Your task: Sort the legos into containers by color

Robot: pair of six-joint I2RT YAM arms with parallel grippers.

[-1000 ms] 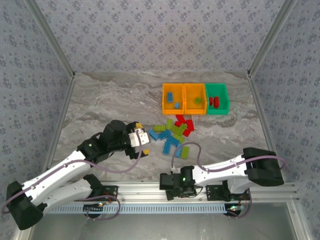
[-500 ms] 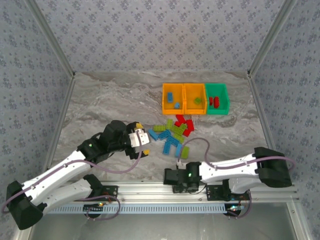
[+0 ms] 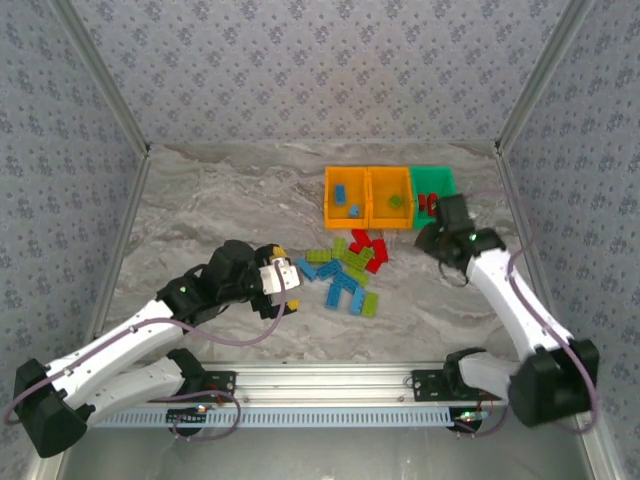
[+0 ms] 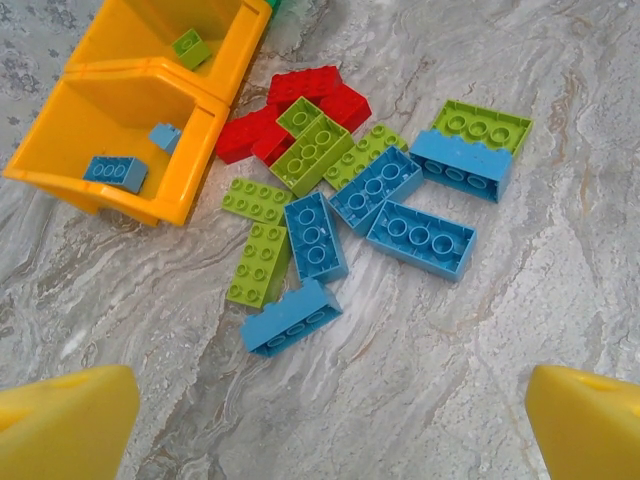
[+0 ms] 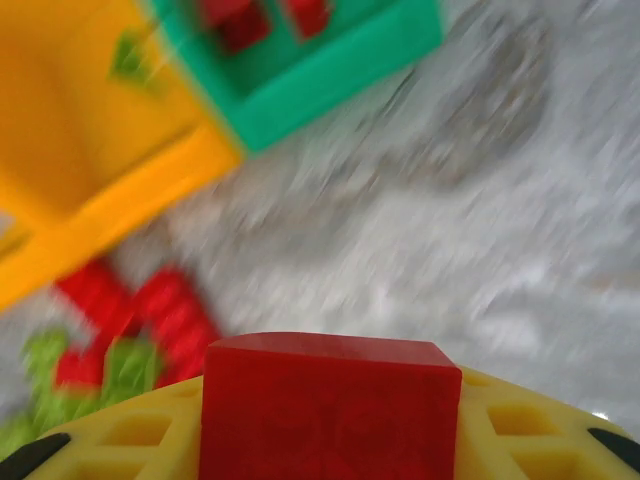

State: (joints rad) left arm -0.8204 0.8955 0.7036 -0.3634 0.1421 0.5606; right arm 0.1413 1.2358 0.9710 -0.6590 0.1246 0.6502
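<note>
Some red bricks are already gathered in the green container [image 3: 433,190] [image 5: 290,50]. My right gripper will carry its red brick outward from the container's front edge, over that container.
A pile of blue, lime green and red legos [image 3: 348,268] lies mid-table, also close up in the left wrist view [image 4: 350,200]. Behind it stand three containers in a row: an orange one [image 3: 346,197] with blue bricks [image 4: 115,172], an orange one [image 3: 390,197] with a green brick [image 4: 190,47], and a green one [image 3: 441,183] with red bricks [image 5: 260,15]. My left gripper [image 3: 285,280] stands open left of the pile, with bare table between its yellow fingertips [image 4: 70,425]. My right gripper [image 3: 438,224] hovers at the green container's front, shut on a red brick [image 5: 330,405].
Patterned walls and metal posts close in the marble table [image 3: 220,210] on three sides. The aluminium rail [image 3: 320,385] with the arm bases runs along the near edge. The table's left half and the strip right of the pile are bare marble.
The right arm has swung from beside the near rail up to the front of the green container. The left arm and the pile have not moved.
</note>
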